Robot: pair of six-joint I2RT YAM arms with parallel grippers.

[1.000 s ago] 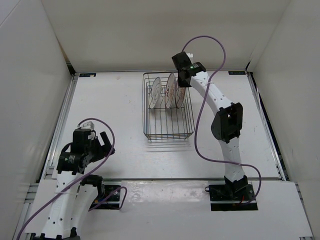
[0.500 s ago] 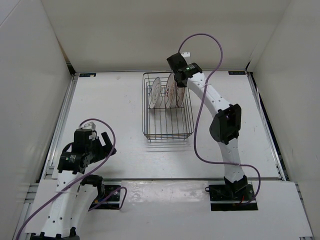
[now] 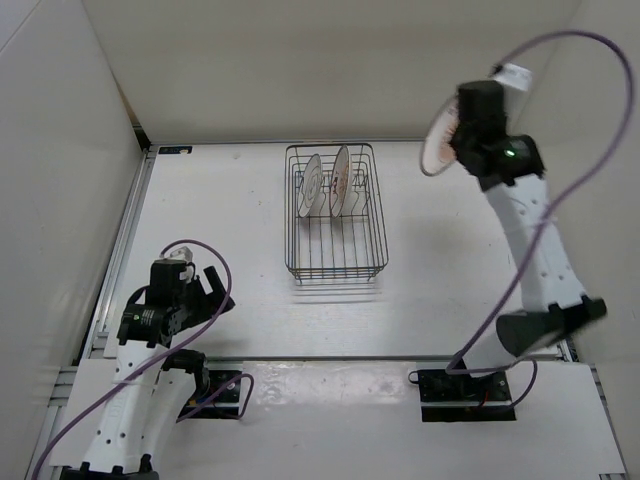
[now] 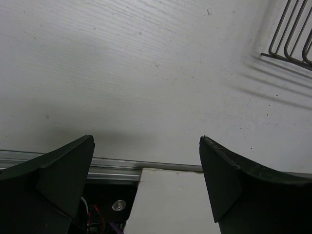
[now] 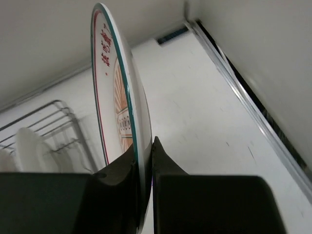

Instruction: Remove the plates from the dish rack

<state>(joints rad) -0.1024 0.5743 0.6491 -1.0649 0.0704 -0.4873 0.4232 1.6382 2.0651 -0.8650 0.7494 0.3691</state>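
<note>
I will next lower my right gripper and pull it back, turning the sunburst plate flatter onto the table [image 3: 446, 255] [image 5: 205, 145] beside the dish rack, since the table is empty there.
My right gripper [image 3: 462, 135] is shut on the rim of a white plate with an orange-red sunburst [image 3: 438, 145], held high in the air, right of the dish rack [image 3: 336, 265]. In the right wrist view the plate [image 5: 117, 97] stands on edge, pinched between my fingers [image 5: 165, 165]. Two plates stay upright in the back of the rack: one with dark markings [image 3: 313, 184] and one with orange-red marks [image 3: 341, 178]; they show blurred in the right wrist view [image 5: 29, 151]. My left gripper [image 3: 205, 290] is open and empty near the front left, far from the rack.
White walls enclose the table on three sides. A metal rail [image 4: 122, 168] runs along the near edge below my left gripper. A corner of the rack [image 4: 292, 39] shows in the left wrist view. A rail [image 5: 253, 112] borders the table's right side.
My right arm has lifted one sunburst plate out of the rack and swung it up and to the right. The left arm has barely moved.
</note>
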